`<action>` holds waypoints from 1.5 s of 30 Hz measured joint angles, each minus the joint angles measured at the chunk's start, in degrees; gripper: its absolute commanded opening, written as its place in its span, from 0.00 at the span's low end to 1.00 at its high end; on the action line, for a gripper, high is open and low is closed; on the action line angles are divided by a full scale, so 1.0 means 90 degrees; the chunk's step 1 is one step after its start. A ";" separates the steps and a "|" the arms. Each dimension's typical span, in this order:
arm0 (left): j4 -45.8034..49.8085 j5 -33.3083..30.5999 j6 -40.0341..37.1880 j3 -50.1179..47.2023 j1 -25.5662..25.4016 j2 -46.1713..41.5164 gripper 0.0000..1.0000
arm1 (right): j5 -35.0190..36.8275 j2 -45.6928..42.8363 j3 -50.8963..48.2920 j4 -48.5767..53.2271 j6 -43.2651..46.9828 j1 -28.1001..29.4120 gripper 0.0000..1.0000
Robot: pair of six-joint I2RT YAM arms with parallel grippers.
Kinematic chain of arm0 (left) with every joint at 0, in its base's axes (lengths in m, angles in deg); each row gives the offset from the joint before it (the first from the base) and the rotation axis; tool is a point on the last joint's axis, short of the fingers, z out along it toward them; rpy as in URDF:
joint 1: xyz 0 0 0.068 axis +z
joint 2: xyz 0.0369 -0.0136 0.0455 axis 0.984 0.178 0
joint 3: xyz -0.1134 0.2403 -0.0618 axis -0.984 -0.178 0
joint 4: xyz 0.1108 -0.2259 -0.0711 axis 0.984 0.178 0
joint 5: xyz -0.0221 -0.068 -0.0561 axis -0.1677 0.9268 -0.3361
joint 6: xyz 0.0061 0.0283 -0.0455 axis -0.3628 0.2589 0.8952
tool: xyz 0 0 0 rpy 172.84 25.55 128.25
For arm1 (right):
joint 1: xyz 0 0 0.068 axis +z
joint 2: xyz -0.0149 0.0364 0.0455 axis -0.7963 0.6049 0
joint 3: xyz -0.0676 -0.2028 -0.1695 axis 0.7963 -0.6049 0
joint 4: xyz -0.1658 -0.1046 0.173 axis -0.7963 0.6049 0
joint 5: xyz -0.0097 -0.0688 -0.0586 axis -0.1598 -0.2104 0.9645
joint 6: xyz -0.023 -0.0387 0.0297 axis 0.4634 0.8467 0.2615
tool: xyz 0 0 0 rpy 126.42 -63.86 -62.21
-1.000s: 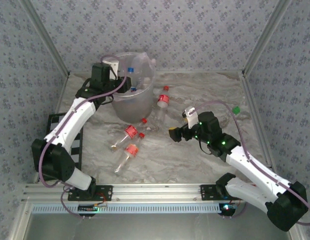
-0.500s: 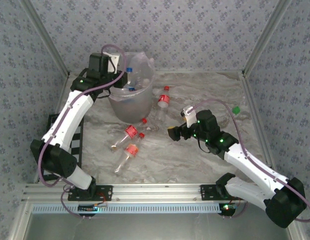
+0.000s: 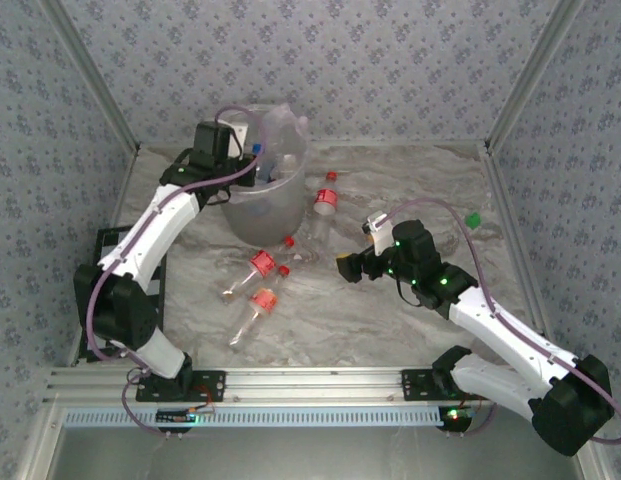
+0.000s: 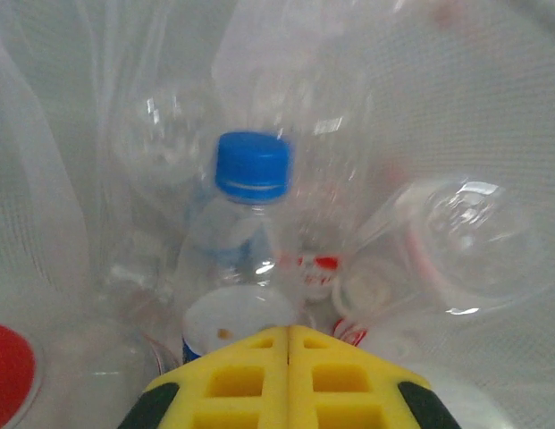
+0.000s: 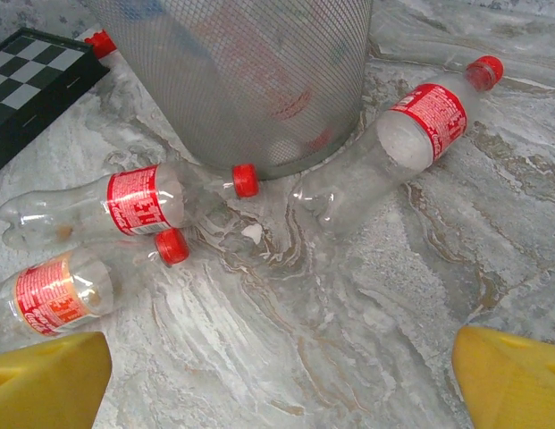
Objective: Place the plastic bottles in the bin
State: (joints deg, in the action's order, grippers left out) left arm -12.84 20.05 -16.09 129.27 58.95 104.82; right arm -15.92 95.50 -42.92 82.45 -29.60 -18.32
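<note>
I will bring my open right gripper outward and down to close on the far red-labelled bottle's clear bottom half, its nearest end.
The bin [image 3: 262,205] stands at the back left, a translucent bucket lined with a clear bag. My left gripper [image 3: 242,166] hangs over its left rim. In the left wrist view its yellow jaws [image 4: 289,332] are pressed together with nothing between them, above a blue-capped bottle [image 4: 250,197] and a white cap [image 4: 231,320] among several bottles inside. On the table lie three red-labelled bottles [image 5: 418,130] [image 5: 125,201] [image 5: 54,295]. My right gripper [image 3: 350,268] is open low over bare table [image 5: 281,357], right of those bottles.
A checkerboard mat [image 3: 155,290] lies along the left edge under the left arm. A small green object [image 3: 473,219] lies near the right wall. A red cap [image 4: 4,371] shows at the bin's left inside.
The left wrist has swung right and sits further over the bin's rim. The right arm has barely shifted.
</note>
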 measured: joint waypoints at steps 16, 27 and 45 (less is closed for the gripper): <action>0.0709 0.0027 0.0005 0.0408 -0.0024 0.0124 0.48 | 0.0539 0.0690 0.0342 0.0330 -0.0918 -0.0396 0.98; 0.0984 0.0015 -0.0138 0.1144 -0.0044 -0.0403 0.82 | 0.0780 0.3140 0.1943 0.0233 -0.2186 -0.0362 0.84; 0.0721 0.0673 0.0918 -0.1018 -0.0138 -0.2849 0.85 | 0.0617 0.6370 0.3922 -0.0153 -0.3009 -0.0236 0.46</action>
State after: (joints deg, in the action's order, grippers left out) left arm -6.35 26.10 -7.83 120.11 57.70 79.19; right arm -10.36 152.83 -7.62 81.07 -56.68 -20.44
